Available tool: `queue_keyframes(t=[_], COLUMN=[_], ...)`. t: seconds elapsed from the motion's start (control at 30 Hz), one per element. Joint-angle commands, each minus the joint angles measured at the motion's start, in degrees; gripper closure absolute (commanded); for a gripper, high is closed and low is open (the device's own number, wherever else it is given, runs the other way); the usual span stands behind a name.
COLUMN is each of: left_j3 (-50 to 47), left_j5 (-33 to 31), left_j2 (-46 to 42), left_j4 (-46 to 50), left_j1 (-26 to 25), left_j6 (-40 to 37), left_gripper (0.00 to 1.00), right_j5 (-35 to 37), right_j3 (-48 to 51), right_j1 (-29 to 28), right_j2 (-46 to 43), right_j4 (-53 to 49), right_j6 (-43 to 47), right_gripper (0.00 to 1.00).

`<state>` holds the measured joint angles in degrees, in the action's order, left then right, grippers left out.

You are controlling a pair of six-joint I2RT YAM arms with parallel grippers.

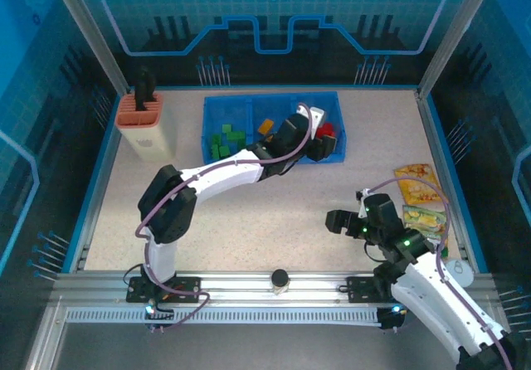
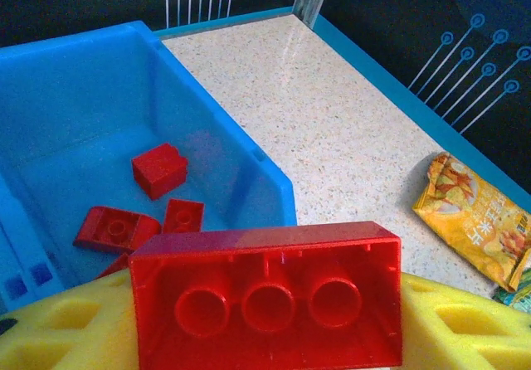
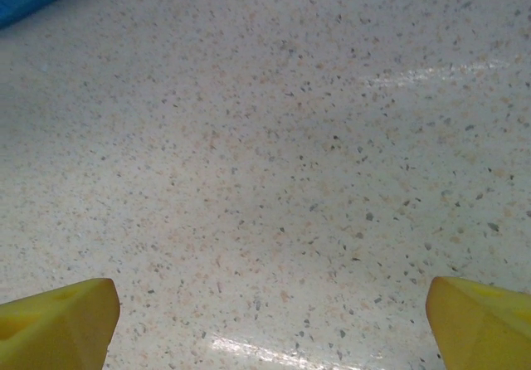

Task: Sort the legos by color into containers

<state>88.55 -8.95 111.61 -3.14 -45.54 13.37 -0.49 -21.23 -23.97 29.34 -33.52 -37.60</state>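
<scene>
Because red legos already lie in the blue tray's end section, I will lower my left gripper into it and release the large red brick among them.
A large red lego brick, hollow underside facing the camera, sits between the yellow pads of my left gripper, which is shut on it. This gripper hangs over the right compartment of the blue tray, near its right wall. Below it lie several red legos. In the top view, green legos fill the left compartment and orange ones the middle. My right gripper stands open over bare table, its yellow fingertips wide apart with nothing between them.
Two yellow snack packets lie at the right edge of the table, one seen from the left wrist. An orange-and-cream holder with black tools stands at the back left. A black knob sits on the front rail.
</scene>
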Motion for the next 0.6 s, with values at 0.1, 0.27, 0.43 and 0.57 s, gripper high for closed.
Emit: queue_keyframes(t=[0.1,0.27,0.43,0.57], left_j3=[10.35,19.23,30.78,39.45], left_j5=[1.92,1.83,2.88,3.61], left_j2=[6.38,12.64,19.65,24.32], left_j4=[6.04,12.92,23.06,30.54], left_j1=[1.66,3.18,4.93,6.17], left_j6=[-0.07,0.52,3.40,4.65], left_gripper=[0.62,0.61,0.58,0.58], right_j5=[0.14,0.25,0.10,0.23], right_j3=[0.71,0.61,0.44,0.07], right_j1=[-0.64,-0.55,-0.55,-0.48], right_j2=[-3.11,-2.36,-2.44,-2.92], right_j4=[-0.85,-0.76,-0.89,-1.49], right_j6=[0.60,0.76,0.78,0.56], right_gripper=[0.04,0.04,0.04,0.03])
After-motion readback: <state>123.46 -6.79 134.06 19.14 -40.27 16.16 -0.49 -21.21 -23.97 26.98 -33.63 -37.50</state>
